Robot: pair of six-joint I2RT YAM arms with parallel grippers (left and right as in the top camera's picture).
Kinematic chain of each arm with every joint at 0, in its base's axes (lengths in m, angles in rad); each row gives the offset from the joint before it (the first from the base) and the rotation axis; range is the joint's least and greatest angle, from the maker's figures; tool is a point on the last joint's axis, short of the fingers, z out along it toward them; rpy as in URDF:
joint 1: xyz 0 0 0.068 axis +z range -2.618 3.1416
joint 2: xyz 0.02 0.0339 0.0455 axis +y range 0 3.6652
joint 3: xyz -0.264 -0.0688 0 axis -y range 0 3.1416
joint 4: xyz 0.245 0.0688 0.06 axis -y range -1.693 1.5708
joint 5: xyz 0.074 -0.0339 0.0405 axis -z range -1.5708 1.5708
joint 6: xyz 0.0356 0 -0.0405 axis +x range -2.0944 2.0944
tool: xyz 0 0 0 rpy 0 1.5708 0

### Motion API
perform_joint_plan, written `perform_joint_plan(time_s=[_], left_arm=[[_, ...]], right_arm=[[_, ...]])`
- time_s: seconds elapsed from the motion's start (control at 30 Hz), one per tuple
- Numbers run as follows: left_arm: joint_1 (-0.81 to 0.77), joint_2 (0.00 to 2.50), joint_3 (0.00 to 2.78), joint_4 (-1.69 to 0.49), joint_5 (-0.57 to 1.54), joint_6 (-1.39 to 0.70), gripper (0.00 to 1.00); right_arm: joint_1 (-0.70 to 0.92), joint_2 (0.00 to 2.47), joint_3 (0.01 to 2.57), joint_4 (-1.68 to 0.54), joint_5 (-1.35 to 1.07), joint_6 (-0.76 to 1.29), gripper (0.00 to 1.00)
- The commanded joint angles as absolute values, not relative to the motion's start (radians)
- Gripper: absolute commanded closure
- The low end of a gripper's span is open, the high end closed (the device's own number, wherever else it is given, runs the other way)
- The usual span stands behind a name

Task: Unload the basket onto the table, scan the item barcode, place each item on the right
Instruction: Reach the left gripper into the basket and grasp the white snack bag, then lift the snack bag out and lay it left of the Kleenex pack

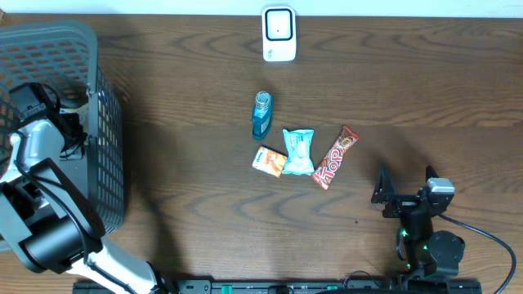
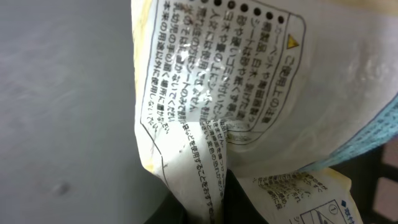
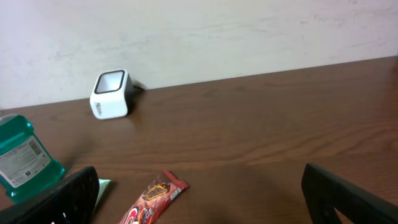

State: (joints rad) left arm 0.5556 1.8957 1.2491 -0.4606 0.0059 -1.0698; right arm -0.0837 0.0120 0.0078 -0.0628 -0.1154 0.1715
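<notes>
I will next lift my left gripper over the basket's side and lower it to release, as the bare tabletop is to its right in the overhead view.
In the left wrist view a white and yellow packet printed with black Japanese text fills the frame. My left gripper is shut on a fold of its lower edge, down inside the grey basket at the table's left. No barcode shows on the packet's visible side. The white scanner stands at the table's far edge, also visible from the right wrist as a white scanner. My right gripper rests open near the front right, nothing between its fingers.
A teal mouthwash bottle, a teal packet, a small orange packet and a red Top bar lie in the table's middle. The grey basket floor shows beside the held packet.
</notes>
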Motion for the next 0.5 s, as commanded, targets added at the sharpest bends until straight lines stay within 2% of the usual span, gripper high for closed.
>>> perform_joint_plan(time_s=[0.0, 0.27, 0.47], left_arm=[[0.558, 1.929, 1.201, -0.549, 0.011, -1.06, 0.93], [0.558, 1.71, 1.201, -0.575, 0.003, -1.011, 0.93], [0.558, 1.451, 1.201, -0.623, -0.12, -0.988, 0.93]], right_arm=[[-0.081, 0.008, 0.006, -0.065, -0.114, 0.163, 0.01], [-0.08, 0.008, 0.006, -0.065, -0.114, 0.163, 0.01], [-0.08, 0.007, 0.006, -0.065, -0.114, 0.163, 0.01]])
